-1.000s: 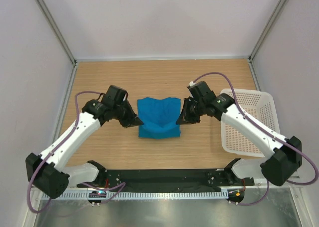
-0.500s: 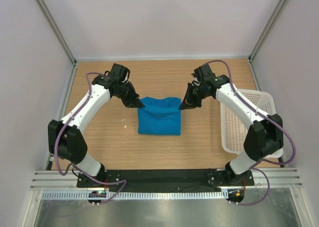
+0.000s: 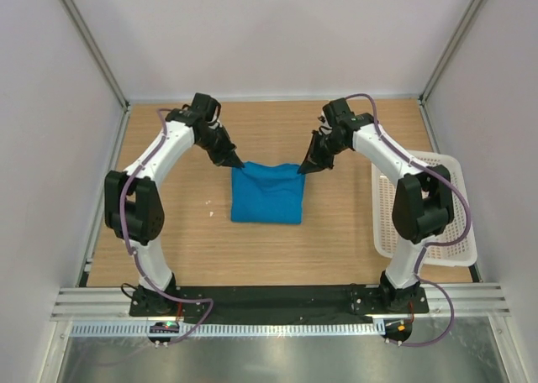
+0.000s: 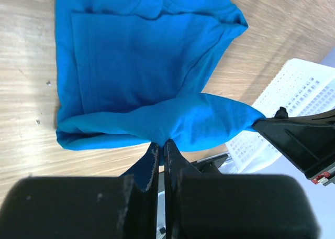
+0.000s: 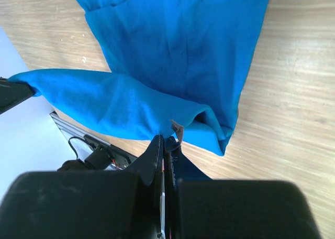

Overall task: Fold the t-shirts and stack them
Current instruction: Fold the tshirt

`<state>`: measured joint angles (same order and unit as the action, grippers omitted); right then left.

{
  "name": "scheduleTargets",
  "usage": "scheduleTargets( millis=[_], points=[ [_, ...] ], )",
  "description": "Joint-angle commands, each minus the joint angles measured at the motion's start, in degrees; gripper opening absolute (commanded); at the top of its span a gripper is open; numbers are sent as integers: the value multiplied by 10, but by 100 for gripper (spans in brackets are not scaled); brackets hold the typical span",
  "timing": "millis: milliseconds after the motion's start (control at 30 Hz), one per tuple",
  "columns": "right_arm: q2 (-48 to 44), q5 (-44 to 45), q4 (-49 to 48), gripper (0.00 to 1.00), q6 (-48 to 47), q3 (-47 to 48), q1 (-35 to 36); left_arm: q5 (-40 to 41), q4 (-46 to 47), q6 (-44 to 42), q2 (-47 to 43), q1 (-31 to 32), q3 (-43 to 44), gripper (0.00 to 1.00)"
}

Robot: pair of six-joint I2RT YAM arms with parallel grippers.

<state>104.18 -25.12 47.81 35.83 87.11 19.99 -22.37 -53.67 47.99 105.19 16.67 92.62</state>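
The right gripper next carries the t-shirt's hem corner outward and down onto the t-shirt's collar end before opening. The raised hem edge still hangs short of that end.
A bright blue t-shirt point(image 3: 266, 194) lies folded in the middle of the wooden table. My left gripper point(image 3: 239, 164) is shut on its far left corner and my right gripper point(image 3: 301, 170) is shut on its far right corner. The held far edge is stretched between them, slightly raised. The left wrist view shows the cloth point(image 4: 152, 76) pinched at my gripper point(image 4: 161, 143); the right wrist view shows the cloth point(image 5: 172, 50) and a small tag pinched at my gripper point(image 5: 167, 140).
A white lattice basket point(image 3: 424, 207) stands at the table's right edge, beside the right arm; it also shows in the left wrist view point(image 4: 293, 87). Grey walls enclose the table on three sides. A black rail runs along the near edge.
Both grippers have carried the shirt's edge away from the arm bases toward the far side, folding it over. The cloth now lies flatter and more rectangular.
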Motion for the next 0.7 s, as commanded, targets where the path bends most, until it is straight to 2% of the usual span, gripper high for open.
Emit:
scheduleTargets(
  millis=[0, 433, 600, 667],
  points=[
    [26, -18, -12, 1, -14, 46, -9, -30, 2, -22, 21, -11, 37, 0],
    [128, -27, -9, 1, -14, 129, -29, -49, 11, -35, 146, -25, 125, 2],
    [168, -36, -30, 5, -16, 143, -45, -43, 9, -35, 174, -32, 144, 6],
    [188, -47, -47, 9, -15, 154, -51, -31, 11, -38, 181, -38, 153, 8]
  ],
)
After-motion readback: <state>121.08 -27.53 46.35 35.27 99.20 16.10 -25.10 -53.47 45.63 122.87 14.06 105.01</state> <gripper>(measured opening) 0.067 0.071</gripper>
